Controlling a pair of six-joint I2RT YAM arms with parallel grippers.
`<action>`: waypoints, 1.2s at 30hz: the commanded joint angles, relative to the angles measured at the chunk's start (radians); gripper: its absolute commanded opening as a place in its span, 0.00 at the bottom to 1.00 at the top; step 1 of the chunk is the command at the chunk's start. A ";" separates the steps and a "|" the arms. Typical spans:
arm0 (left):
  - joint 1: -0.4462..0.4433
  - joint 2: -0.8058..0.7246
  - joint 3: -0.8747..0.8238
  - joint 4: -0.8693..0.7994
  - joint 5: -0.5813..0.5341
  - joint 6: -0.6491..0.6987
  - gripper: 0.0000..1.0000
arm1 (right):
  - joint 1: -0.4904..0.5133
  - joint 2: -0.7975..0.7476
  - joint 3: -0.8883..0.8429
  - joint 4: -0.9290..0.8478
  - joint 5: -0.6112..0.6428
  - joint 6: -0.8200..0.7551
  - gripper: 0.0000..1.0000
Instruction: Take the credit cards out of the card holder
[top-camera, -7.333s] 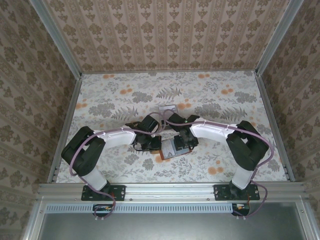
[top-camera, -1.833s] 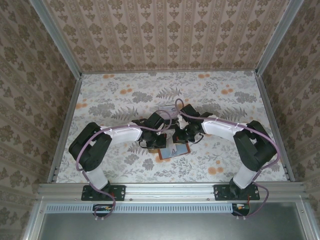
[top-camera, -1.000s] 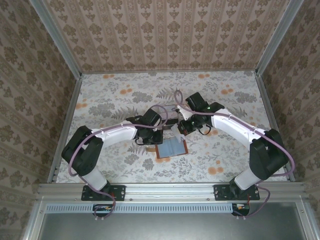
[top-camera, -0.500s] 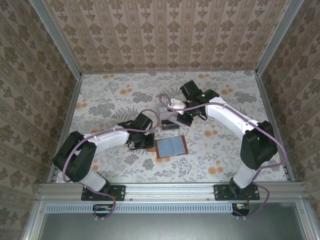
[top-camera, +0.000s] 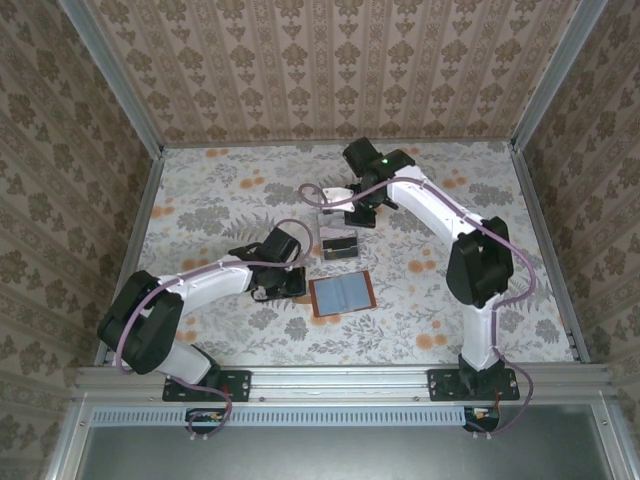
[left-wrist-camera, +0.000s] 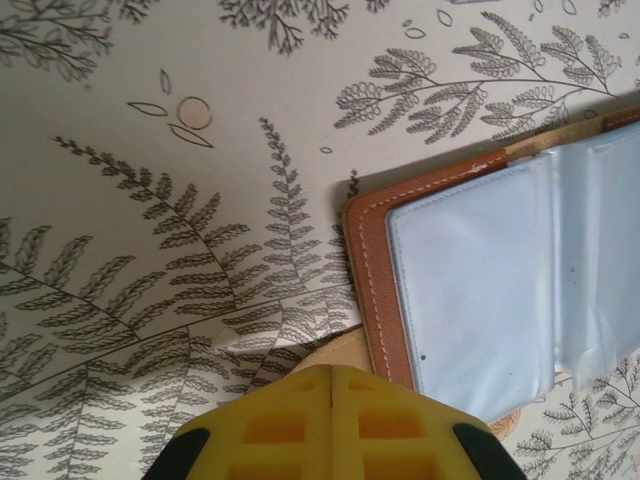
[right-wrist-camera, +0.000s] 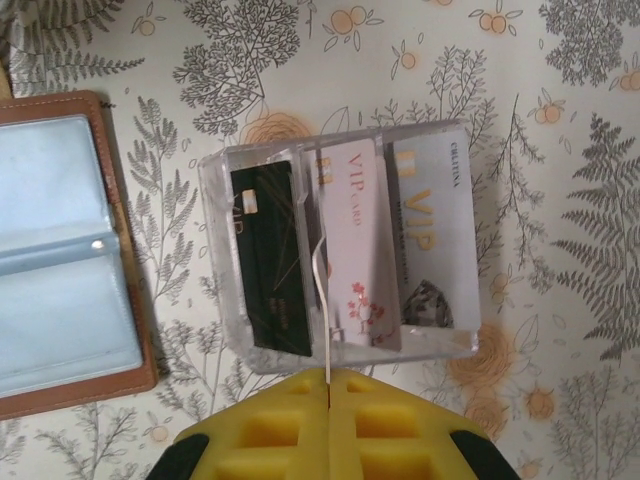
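Note:
Next, my right gripper shifts outward and down to the grey card's compartment (right-wrist-camera: 432, 230) to release the pale card, which is still beside the pink (right-wrist-camera: 355, 240) one.
The card holder (top-camera: 342, 294) lies open on the table, brown rim up and grey-blue pockets (left-wrist-camera: 470, 270) showing; its back part also shows in the right wrist view (right-wrist-camera: 60, 260). My left gripper (left-wrist-camera: 330, 372) is shut on nothing, just off the holder's left edge (top-camera: 296, 287). My right gripper (right-wrist-camera: 328, 376) is shut on a thin pale credit card (right-wrist-camera: 322, 290), seen edge-on over the clear tray (right-wrist-camera: 225, 190). Three more credit cards lie in that tray: black (right-wrist-camera: 265, 255), pink (right-wrist-camera: 355, 240) and grey (right-wrist-camera: 430, 235). In the top view the right gripper (top-camera: 352, 212) hangs above the tray (top-camera: 340, 243).
Floral paper covers the table (top-camera: 450, 300), and patterned walls with metal rails (top-camera: 130, 250) close it in on three sides. The right arm (top-camera: 470, 260) stretches far over the table's middle. The left arm (top-camera: 200, 285) lies low along the front left.
The right gripper has gone from the card holder back to the tray with the pale card in it. The left gripper has drawn off the holder to the left.

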 joint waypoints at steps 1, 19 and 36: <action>0.010 -0.020 -0.007 -0.023 -0.013 -0.013 0.07 | -0.005 0.074 0.111 -0.125 -0.014 -0.075 0.00; 0.048 -0.035 -0.008 -0.060 -0.015 -0.010 0.07 | -0.005 0.329 0.511 -0.300 0.036 -0.159 0.00; 0.057 -0.046 -0.034 -0.058 -0.015 -0.018 0.07 | 0.011 0.396 0.532 -0.276 0.027 -0.162 0.02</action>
